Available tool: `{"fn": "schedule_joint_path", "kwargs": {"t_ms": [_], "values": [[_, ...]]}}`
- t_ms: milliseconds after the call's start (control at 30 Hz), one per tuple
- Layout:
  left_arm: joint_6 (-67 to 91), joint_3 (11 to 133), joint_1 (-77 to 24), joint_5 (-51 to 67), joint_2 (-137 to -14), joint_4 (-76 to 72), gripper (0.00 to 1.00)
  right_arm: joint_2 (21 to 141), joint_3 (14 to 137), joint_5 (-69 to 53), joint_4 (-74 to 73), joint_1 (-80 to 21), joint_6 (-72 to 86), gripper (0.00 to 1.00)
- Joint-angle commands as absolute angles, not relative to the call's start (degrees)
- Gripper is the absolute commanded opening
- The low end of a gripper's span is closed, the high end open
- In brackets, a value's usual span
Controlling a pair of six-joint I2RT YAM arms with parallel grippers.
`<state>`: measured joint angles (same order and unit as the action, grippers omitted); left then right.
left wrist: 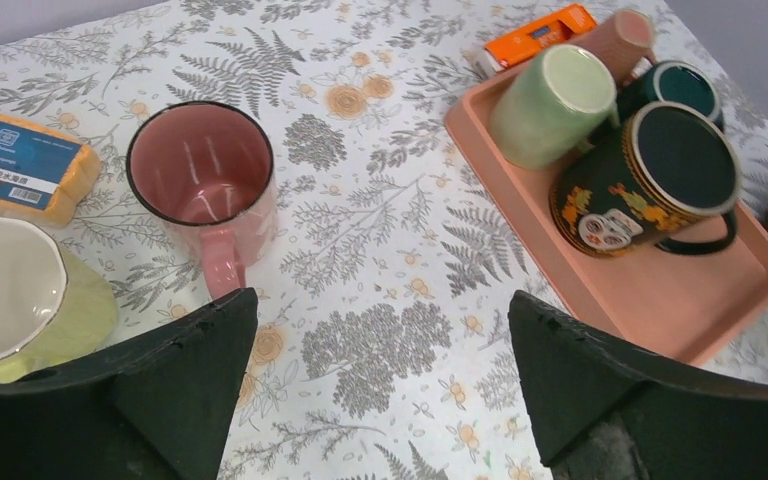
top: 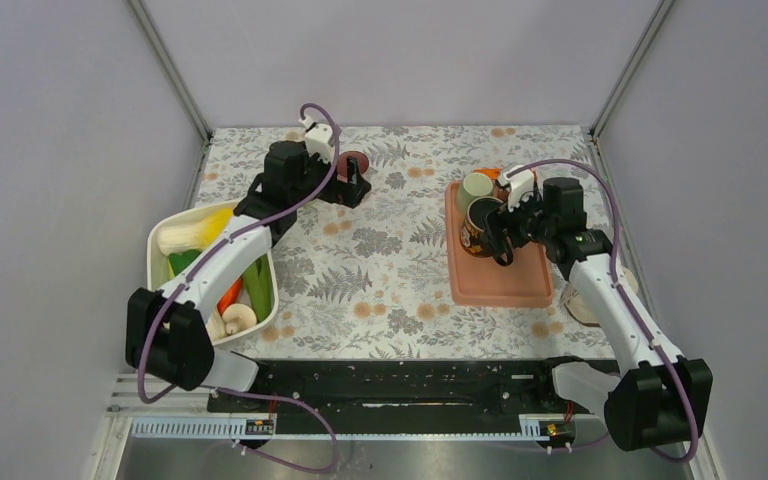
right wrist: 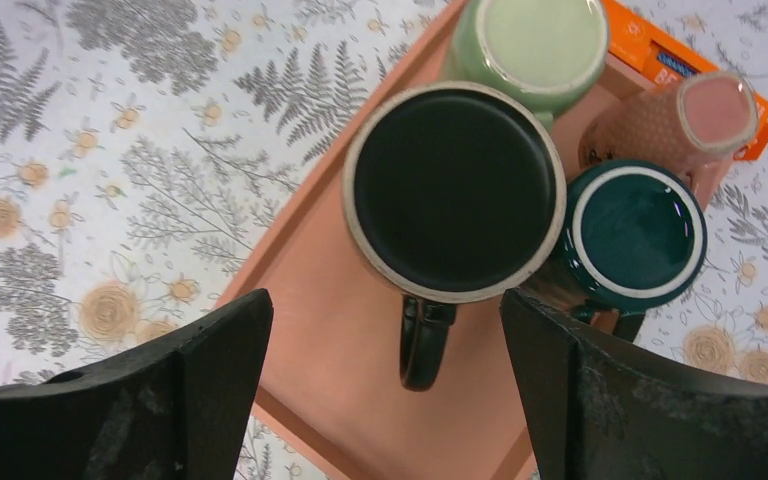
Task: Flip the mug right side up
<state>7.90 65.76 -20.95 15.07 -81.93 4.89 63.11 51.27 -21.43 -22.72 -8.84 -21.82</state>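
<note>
The dark floral mug's handle (top: pixel 504 258) (right wrist: pixel 424 342) sticks out over bare tray below the right gripper's open fingers, so that gripper will go down next and close around it.
A pink mug (left wrist: pixel 200 165) stands upright on the flowered cloth, mouth up and handle towards the camera; it also shows at the back of the table in the top view (top: pixel 355 162). My left gripper (left wrist: pixel 380 300) is open and empty just in front of it, not touching it (top: pixel 350 185). A dark floral mug (right wrist: pixel 455 190) stands on the salmon tray (right wrist: pixel 310 330) with its flat base up, handle towards my right gripper (right wrist: pixel 385 300). That gripper is open and empty above the tray (top: pixel 497 237).
A green mug (right wrist: pixel 540 40), a teal mug (right wrist: pixel 638 232) and a pink dotted cup (right wrist: pixel 705 115) crowd the tray's far end. An orange box (right wrist: pixel 680 55) lies behind it. A white basin (top: pixel 160 250) of vegetables stands at the left. A packaged sponge (left wrist: pixel 20 165) lies beside the pink mug.
</note>
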Motion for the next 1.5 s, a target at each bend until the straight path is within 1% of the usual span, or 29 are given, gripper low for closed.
{"fn": "schedule_joint_path", "kwargs": {"t_ms": [0, 200, 433, 767, 900, 1100, 1267, 1433, 1467], "values": [[4.2, 62.6, -21.0, 22.1, -75.5, 4.5, 0.99, 66.7, 55.3, -19.3, -25.6, -6.7, -26.1, 0.92], [2.1, 58.1, -20.9, 25.2, -70.4, 4.9, 0.99, 70.5, 55.0, -18.3, -26.2, -5.6, -28.9, 0.85], [1.2, 57.2, -20.8, 27.0, -69.1, 5.8, 0.99, 73.0, 53.9, -18.5, -26.2, -5.4, -31.5, 0.78], [1.8, 56.6, -20.7, 27.6, -69.8, 5.3, 0.99, 79.0, 53.7, -19.0, -25.9, -5.4, -33.9, 0.61], [1.9, 56.4, -20.5, 27.9, -69.9, 4.9, 0.99, 79.4, 52.0, -18.5, -22.1, -5.4, -33.2, 0.55], [2.2, 56.3, -20.2, 28.0, -70.1, 4.7, 0.99, 79.2, 49.7, -18.7, -18.3, -5.5, -32.4, 0.42], [2.5, 56.2, -20.1, 28.3, -70.1, 4.4, 0.99, 79.0, 48.9, -18.4, -17.0, -5.4, -31.4, 0.20], [2.5, 56.0, -20.0, 28.6, -70.1, 4.2, 0.99, 75.0, 47.7, -19.6, -16.2, -5.5, -30.8, 0.06], [2.5, 56.0, -20.0, 28.6, -70.2, 4.2, 0.99, 73.7, 47.3, -19.7, -15.7, -5.4, -30.7, 0.01]]}}
